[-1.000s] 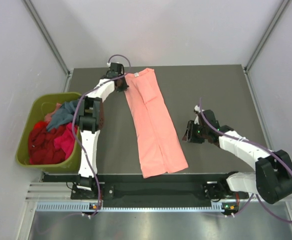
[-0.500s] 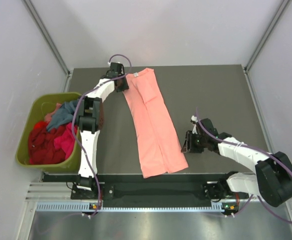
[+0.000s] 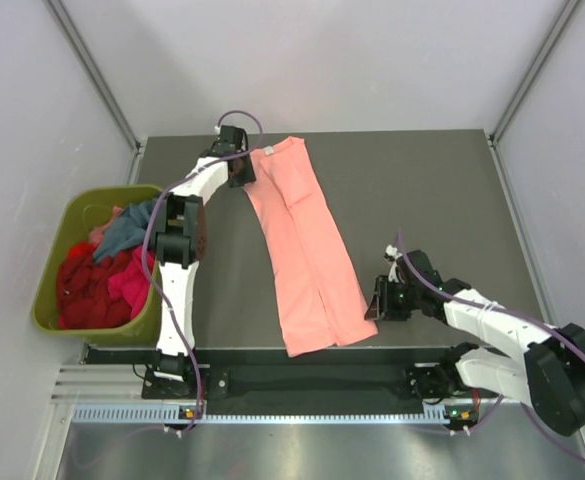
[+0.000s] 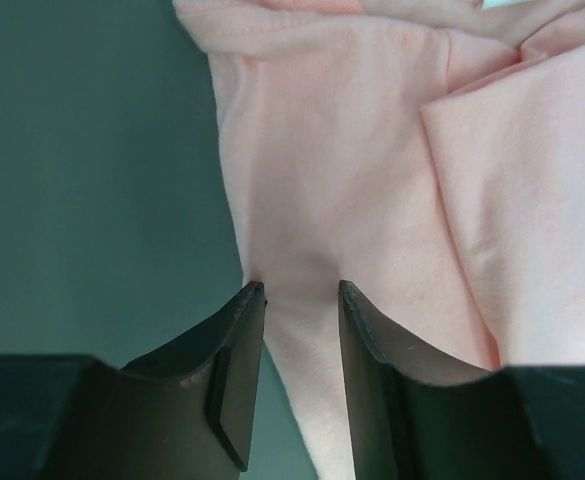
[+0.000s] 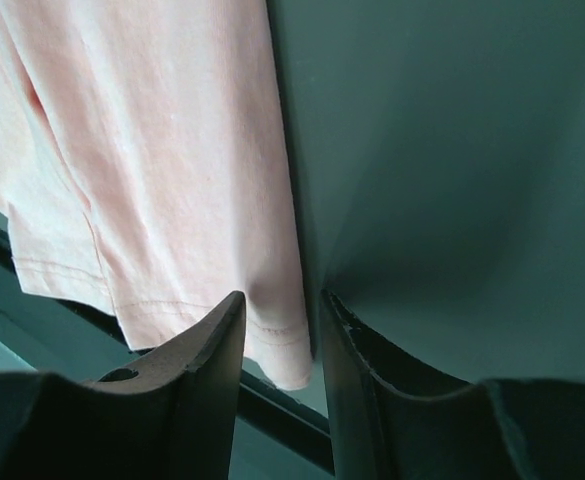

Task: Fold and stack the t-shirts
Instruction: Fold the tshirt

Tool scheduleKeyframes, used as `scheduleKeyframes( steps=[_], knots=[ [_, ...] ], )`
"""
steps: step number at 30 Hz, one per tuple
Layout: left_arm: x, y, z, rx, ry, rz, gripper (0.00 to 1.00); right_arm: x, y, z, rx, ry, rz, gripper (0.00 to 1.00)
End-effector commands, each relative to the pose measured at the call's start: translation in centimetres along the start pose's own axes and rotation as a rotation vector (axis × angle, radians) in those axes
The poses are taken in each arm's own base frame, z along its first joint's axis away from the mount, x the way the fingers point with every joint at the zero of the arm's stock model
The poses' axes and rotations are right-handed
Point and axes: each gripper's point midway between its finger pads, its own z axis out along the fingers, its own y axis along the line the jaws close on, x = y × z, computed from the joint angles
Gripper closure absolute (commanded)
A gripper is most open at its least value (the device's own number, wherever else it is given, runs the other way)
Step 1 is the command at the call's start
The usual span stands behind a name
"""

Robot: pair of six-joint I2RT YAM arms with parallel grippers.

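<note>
The right gripper moves slightly back toward the black bar next, its open fingers astride the cloth (image 4: 352, 180).
A large salmon-pink t-shirt (image 3: 307, 245) lies folded lengthwise in a long strip down the middle of the table. My left gripper (image 3: 248, 170) sits at its far left corner. In the left wrist view this gripper (image 4: 299, 290) is open, and the pink cloth (image 4: 352, 180) passes loosely between its fingers. My right gripper (image 3: 371, 302) is at the shirt's near right corner. It (image 5: 280, 300) stands open too, astride the hem corner (image 5: 277, 345) without pinching it. Red (image 3: 82, 285), magenta (image 3: 130, 280) and teal-blue (image 3: 127, 230) t-shirts lie heaped in the bin.
An olive-green plastic bin (image 3: 72, 212) stands on the table, at its left edge, beside the left arm. The dark table (image 3: 422, 190) extends to the right of the shirt. A black rail (image 3: 302, 378) runs along the near edge, just under the shirt's hem.
The left gripper has opened and let go of the shirt's far corner. The right gripper has moved nearer to the shirt's near right corner.
</note>
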Motion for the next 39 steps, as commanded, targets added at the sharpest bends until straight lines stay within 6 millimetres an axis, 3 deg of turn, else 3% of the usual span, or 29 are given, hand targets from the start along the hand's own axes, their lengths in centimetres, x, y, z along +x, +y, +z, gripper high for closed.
scheduleKeyframes(
  steps=[1, 9, 20, 27, 29, 32, 33, 34, 39],
  knots=[
    [0.1, 1.2, -2.4, -0.018, 0.037, 0.023, 0.59, 0.9, -0.3, -0.2, 0.025, 0.009, 0.013, 0.64],
    [-2.9, -1.4, -5.7, 0.094, -0.032, 0.014, 0.55, 1.4, -0.5, -0.5, 0.046, 0.021, 0.014, 0.71],
    [1.4, 0.5, -5.4, 0.035, 0.058, -0.023, 0.55, 2.4, -0.4, -1.0, 0.030, 0.027, 0.015, 0.70],
    [2.8, 0.0, -2.8, 0.078, 0.083, -0.032, 0.56, 2.6, -0.2, -0.9, 0.013, 0.012, 0.019, 0.91],
    [3.2, 0.2, -2.0, 0.077, 0.091, -0.036, 0.61, 2.7, -0.3, -0.7, 0.013, 0.012, 0.033, 0.97],
    [2.9, 0.1, -1.0, 0.080, 0.079, -0.029, 0.82, 3.0, -0.1, -0.5, 0.001, 0.007, 0.056, 1.00],
    [2.9, 0.1, -0.8, 0.081, 0.079, -0.025, 0.96, 3.1, 0.0, -0.4, -0.006, 0.005, 0.062, 1.00],
    [1.9, -0.2, -0.7, 0.086, 0.059, -0.023, 1.00, 3.1, 0.2, -0.4, -0.010, -0.001, 0.087, 1.00],
    [0.6, -0.6, 0.7, 0.126, 0.044, -0.015, 1.00, 2.8, 2.2, -0.2, -0.062, -0.062, 0.140, 1.00]
  ],
)
